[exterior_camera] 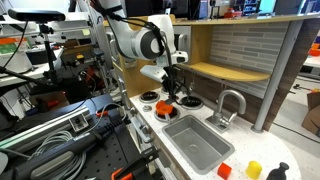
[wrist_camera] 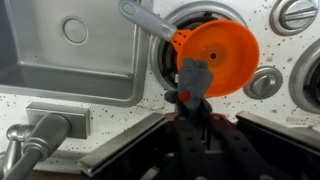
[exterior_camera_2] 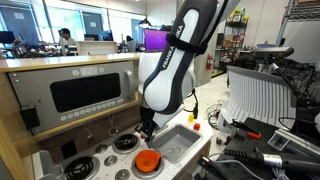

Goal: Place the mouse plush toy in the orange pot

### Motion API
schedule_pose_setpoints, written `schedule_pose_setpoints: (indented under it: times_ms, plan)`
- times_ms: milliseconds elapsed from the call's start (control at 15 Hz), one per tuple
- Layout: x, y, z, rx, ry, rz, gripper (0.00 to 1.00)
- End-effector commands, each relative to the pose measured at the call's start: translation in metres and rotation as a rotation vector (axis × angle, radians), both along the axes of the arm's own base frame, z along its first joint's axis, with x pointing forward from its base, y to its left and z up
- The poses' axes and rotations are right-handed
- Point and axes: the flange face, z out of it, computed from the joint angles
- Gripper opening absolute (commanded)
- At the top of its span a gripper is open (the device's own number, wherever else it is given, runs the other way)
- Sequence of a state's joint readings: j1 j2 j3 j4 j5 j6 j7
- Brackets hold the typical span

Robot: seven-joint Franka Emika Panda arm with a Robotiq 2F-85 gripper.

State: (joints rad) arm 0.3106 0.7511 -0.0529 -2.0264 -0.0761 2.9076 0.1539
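Observation:
I need to lower my gripper next, shifting it from the orange pot's far rim toward its middle [wrist_camera: 220, 56].
The orange pot [wrist_camera: 220, 55] is round and low-walled with a grey handle [wrist_camera: 145, 17]. It sits on a stove burner next to the sink and also shows in an exterior view [exterior_camera_2: 148, 161]. My gripper [wrist_camera: 192, 102] is shut on the mouse plush toy [wrist_camera: 192, 78], a small grey toy with a red spot. It holds the toy above the pot's far rim. In both exterior views the gripper [exterior_camera_2: 147, 130] [exterior_camera: 172, 88] points down over the stove. The toy is too small to make out there.
A steel sink [wrist_camera: 70, 50] [exterior_camera: 195, 140] lies beside the stove, with a faucet [wrist_camera: 40, 135] [exterior_camera: 228, 105] at its edge. More burners [wrist_camera: 295, 12] flank the pot. A red-orange block [exterior_camera: 225, 170] and a yellow toy [exterior_camera: 253, 169] sit beyond the sink.

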Motion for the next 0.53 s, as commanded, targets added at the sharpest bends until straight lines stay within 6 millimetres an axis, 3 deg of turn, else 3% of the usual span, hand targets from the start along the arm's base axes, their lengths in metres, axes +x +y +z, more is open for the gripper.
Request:
schedule_pose_setpoints:
  times_ms: [0, 467]
  plan:
    - [-0.002, 0.016, -0.007, -0.022, -0.047, 0.001, 0.03]
    - [-0.009, 0.030, -0.023, -0.047, -0.023, -0.011, 0.03]
